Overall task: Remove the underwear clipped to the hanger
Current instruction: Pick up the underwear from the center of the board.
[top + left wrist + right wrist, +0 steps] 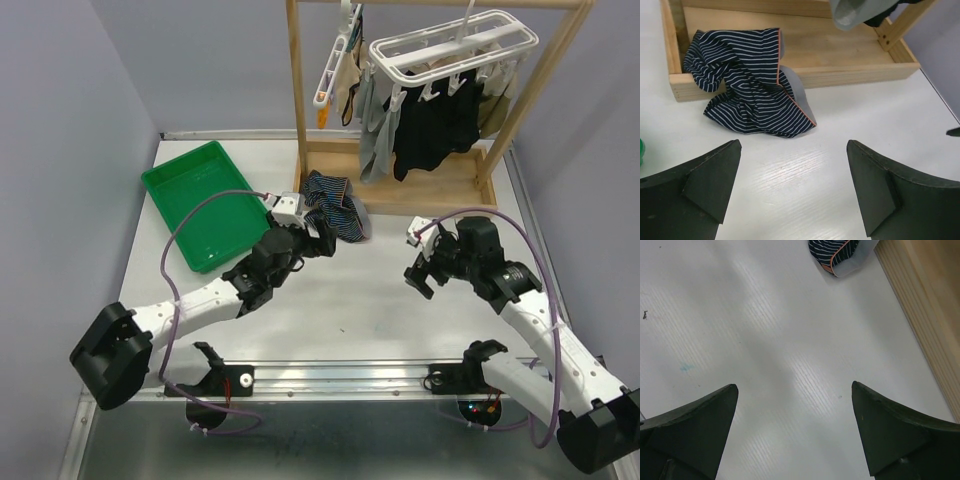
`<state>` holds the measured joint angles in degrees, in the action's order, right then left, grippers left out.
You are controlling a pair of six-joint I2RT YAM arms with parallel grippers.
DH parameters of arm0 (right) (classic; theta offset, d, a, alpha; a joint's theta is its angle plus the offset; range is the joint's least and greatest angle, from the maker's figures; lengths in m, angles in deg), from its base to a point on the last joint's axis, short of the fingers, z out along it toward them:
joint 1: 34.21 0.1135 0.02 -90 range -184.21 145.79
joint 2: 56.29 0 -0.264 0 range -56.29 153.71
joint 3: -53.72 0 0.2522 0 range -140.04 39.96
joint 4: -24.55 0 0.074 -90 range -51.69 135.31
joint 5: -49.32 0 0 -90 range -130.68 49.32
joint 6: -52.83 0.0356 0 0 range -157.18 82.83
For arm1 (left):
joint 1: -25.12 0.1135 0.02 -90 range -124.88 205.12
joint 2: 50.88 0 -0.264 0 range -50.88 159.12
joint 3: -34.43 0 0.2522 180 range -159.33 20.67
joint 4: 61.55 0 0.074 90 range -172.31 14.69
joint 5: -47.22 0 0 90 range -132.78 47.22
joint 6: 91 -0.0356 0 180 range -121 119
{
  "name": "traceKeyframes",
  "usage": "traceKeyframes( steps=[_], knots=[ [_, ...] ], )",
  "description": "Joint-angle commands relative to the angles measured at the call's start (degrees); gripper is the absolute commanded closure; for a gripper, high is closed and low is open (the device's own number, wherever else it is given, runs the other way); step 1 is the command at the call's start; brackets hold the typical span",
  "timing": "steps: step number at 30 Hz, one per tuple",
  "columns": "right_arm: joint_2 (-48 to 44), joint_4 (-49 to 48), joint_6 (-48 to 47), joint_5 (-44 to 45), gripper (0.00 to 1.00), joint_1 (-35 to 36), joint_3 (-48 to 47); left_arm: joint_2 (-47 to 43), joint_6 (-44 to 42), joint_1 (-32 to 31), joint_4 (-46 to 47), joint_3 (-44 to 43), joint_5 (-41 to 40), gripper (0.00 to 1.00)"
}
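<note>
My left gripper is about to go down, outward and to the right in the top view, onto the orange-trimmed edge of the navy underwear [335, 205].
A navy striped underwear [335, 205] lies crumpled, half on the table and half over the wooden rack base; it also shows in the left wrist view [750, 85] and its edge in the right wrist view [837, 254]. Black [435, 125], grey [373, 135] and tan [497, 95] underwear hang clipped to the white clip hanger [450, 45]. My left gripper [322, 240] is open and empty just in front of the navy one, its fingertips [715, 170] apart from it. My right gripper [420, 270] is open and empty above bare table.
A green tray [200, 205] sits at the left of the table. The wooden rack [420, 190] stands at the back, its base frame [805, 75] on the table. A second white hanger [335, 60] hangs at the rack's left.
</note>
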<state>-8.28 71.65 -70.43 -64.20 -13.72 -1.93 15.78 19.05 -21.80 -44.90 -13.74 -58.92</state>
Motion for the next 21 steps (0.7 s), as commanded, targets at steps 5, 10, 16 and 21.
traceKeyframes(
  steps=[5, 10, 16, 21],
  knots=[
    [1.91, -3.81, 0.03, 3.23, 0.00, -0.63, 1.11, 10.76, 16.31, -1.68, 1.41, -8.72, -13.21, 0.01],
    [2.18, -3.90, 0.03, 3.23, 0.00, -1.15, 1.28, 22.71, 20.72, -2.48, -5.26, -19.09, -15.76, 0.01],
    [2.09, -3.99, -0.05, 3.23, 0.00, -1.33, 1.37, 34.85, 19.42, -2.48, -12.38, -29.81, -16.56, 0.10],
    [2.00, -3.99, -0.06, 3.23, 0.00, -1.42, 1.37, 42.49, 19.23, -2.48, -17.93, -35.19, -15.85, 0.11]
  ],
)
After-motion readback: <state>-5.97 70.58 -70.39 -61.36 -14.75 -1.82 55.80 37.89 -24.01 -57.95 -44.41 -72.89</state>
